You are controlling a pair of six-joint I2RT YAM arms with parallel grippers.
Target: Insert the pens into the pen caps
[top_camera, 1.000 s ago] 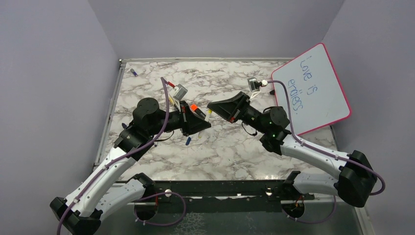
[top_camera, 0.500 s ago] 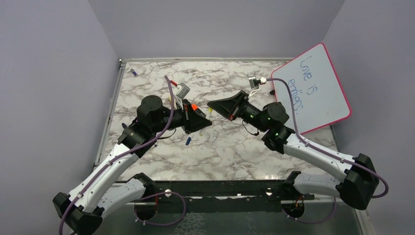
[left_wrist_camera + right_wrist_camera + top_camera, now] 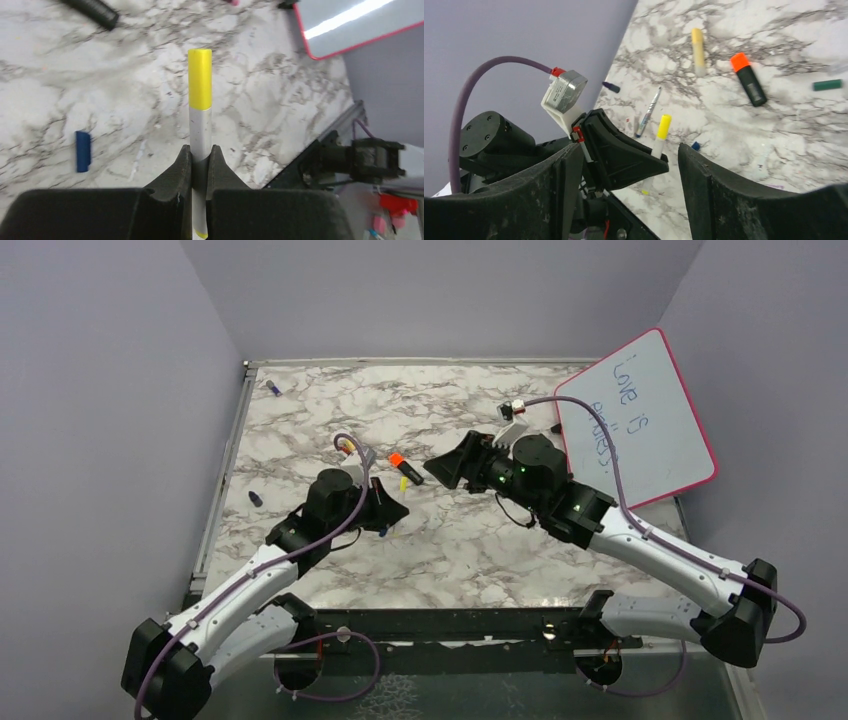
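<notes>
Next, my left gripper turns outward and lowers the white pen onto the bare marble (image 3: 380, 464) beside the highlighter's orange end.
My left gripper (image 3: 200, 150) is shut on a white pen (image 3: 201, 131) whose far end wears a yellow pen cap (image 3: 200, 77), held a little above the table. In the right wrist view the same capped pen (image 3: 662, 131) sticks out of the left gripper (image 3: 659, 159). My right gripper (image 3: 630, 150) stands open and empty, apart from that pen, facing it. Loose on the marble lie a yellow pen (image 3: 697, 50), a blue-tipped pen (image 3: 648, 112), a green cap (image 3: 827, 85), a dark cap (image 3: 611, 87) and a blue cap (image 3: 83, 150). From above, the left gripper (image 3: 388, 510) is nearer than the right gripper (image 3: 437, 468).
A black highlighter with an orange end (image 3: 405, 468) lies between the two grippers. The pink-framed whiteboard (image 3: 640, 420) leans at the right edge. A small blue piece (image 3: 272, 388) sits in the far left corner and a dark piece (image 3: 255, 498) near the left rail.
The right gripper has opened and let go of the yellow cap, which stays on the pen. The left arm has drawn back toward the near edge with the capped pen.
</notes>
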